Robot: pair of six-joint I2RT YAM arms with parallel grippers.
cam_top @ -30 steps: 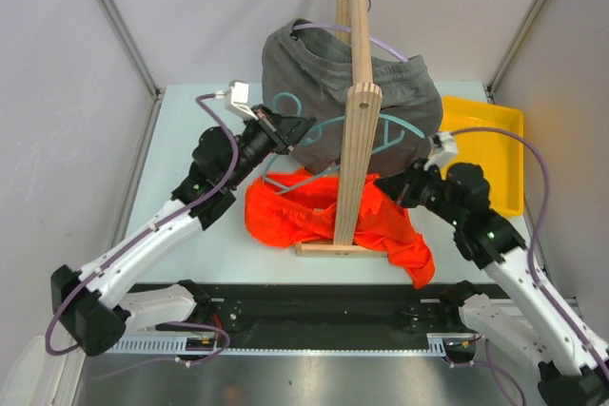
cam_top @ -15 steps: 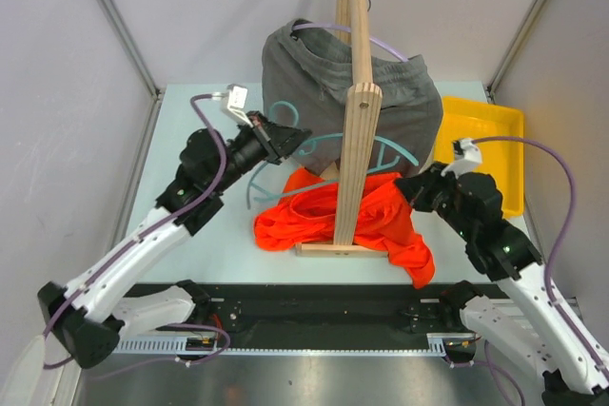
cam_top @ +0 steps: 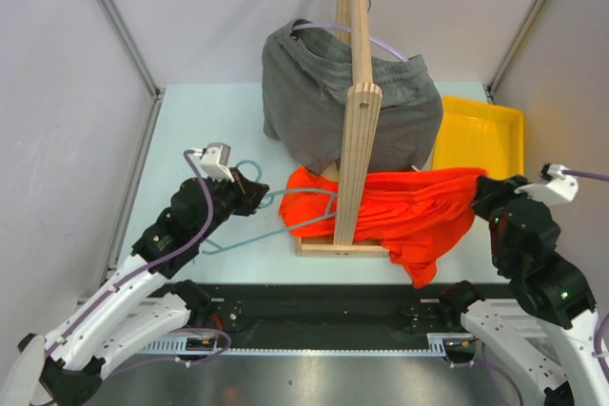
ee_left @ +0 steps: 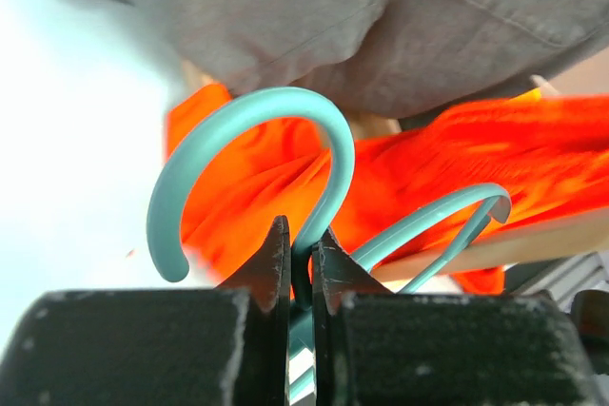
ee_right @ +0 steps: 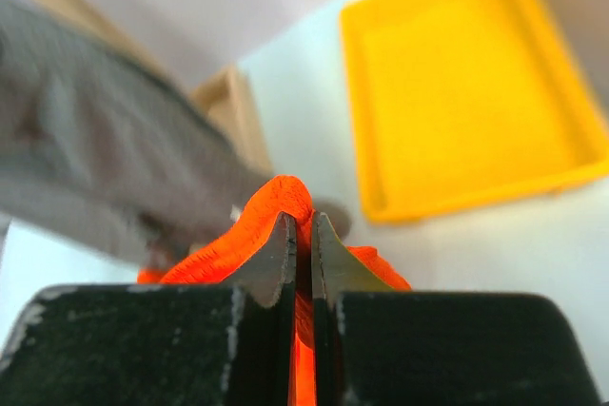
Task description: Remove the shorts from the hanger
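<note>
My right gripper will next lift the orange-red shorts (cam_top: 404, 211) off the stand and carry them outward, then lower them and let them go inside the empty yellow tray (cam_top: 483, 135).
The orange-red shorts (cam_top: 404, 211) lie stretched across the base of the wooden stand (cam_top: 354, 121), pulled out to the right. My right gripper (cam_top: 482, 189) is shut on their edge (ee_right: 276, 202). A teal plastic hanger (cam_top: 285, 206) is held up in the air at the left, partly in front of the orange shorts. My left gripper (cam_top: 249, 191) is shut on its neck, just below the hook (ee_left: 252, 154). The dark grey shorts (cam_top: 324, 92) hang from the stand on another hanger behind; they also fill the top of the left wrist view (ee_left: 333, 16).
A yellow tray (cam_top: 485, 140) sits at the right rear of the table; it also shows in the right wrist view (ee_right: 466, 83). Grey walls close in on both sides. The stand's base (cam_top: 333, 249) is near the table's front edge.
My left gripper has pulled the teal hanger down and to the left, out from the stand. My right gripper has pulled the orange shorts to the right, stretching them out.
</note>
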